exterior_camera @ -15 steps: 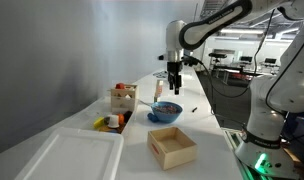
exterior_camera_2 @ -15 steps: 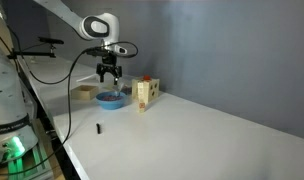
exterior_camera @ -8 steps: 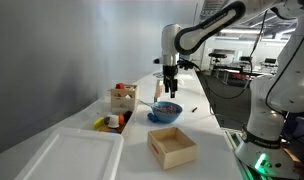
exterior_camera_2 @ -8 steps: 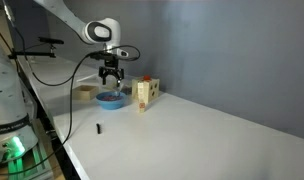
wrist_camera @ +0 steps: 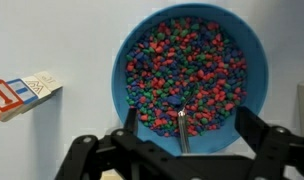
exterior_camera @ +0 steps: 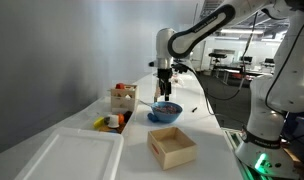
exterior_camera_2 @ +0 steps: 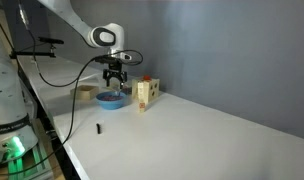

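The robot will next lower its gripper toward the bowl's rim and bring the open fingers down around the thin handle (wrist_camera: 181, 130), because that end of the handle is clear of the pebbles.
A blue bowl (wrist_camera: 182, 70) filled with small red, blue and green pebbles sits on the white table; it shows in both exterior views (exterior_camera: 164, 111) (exterior_camera_2: 111, 99). A thin metal handle (wrist_camera: 181, 130) stands in the pebbles near the bowl's near rim. My gripper (wrist_camera: 182, 140) hangs directly above the bowl, open, with a black finger on each side of the handle and touching nothing. It also shows in both exterior views (exterior_camera: 164, 84) (exterior_camera_2: 116, 81).
A small wooden box with coloured items (exterior_camera: 122, 97) (exterior_camera_2: 144, 93) stands beside the bowl; a block with red letters (wrist_camera: 17, 95) lies to the bowl's left. An empty wooden tray (exterior_camera: 172, 147) and a white bin (exterior_camera: 77, 155) sit nearer. A small black item (exterior_camera_2: 99, 128) lies on the table.
The gripper has shifted sideways over the last second, ending over the blue bowl. Its fingers stay open. Nothing on the table has moved.
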Controlling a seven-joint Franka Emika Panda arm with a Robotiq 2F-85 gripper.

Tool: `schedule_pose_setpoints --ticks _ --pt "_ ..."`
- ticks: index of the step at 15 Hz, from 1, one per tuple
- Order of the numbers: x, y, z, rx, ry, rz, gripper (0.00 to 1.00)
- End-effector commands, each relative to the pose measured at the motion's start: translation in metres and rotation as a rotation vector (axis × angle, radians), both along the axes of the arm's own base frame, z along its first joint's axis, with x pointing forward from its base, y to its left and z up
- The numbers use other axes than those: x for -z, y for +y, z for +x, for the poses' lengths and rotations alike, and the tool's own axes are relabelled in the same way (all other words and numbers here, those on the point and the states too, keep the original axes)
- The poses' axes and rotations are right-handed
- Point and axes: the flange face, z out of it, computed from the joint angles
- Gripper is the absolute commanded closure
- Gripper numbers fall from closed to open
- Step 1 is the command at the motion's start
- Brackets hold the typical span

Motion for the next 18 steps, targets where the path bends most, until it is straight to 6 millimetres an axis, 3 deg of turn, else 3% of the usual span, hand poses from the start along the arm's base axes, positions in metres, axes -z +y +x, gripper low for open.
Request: schedule_pose_setpoints --ticks 1,11,14,15,18 --pt "0.011 0.005 0.005 -0.003 0.001 0.010 0.00" --pt "0.058 0.027 0.033 0.013 0.029 0.062 0.03" --pt "0.060 0.027 0.042 0.026 0.035 0.082 0.18" --pt "0.059 0.025 0.044 0.030 0.029 0.083 0.33" --pt "0.053 0.018 0.051 0.047 0.009 0.084 0.52"
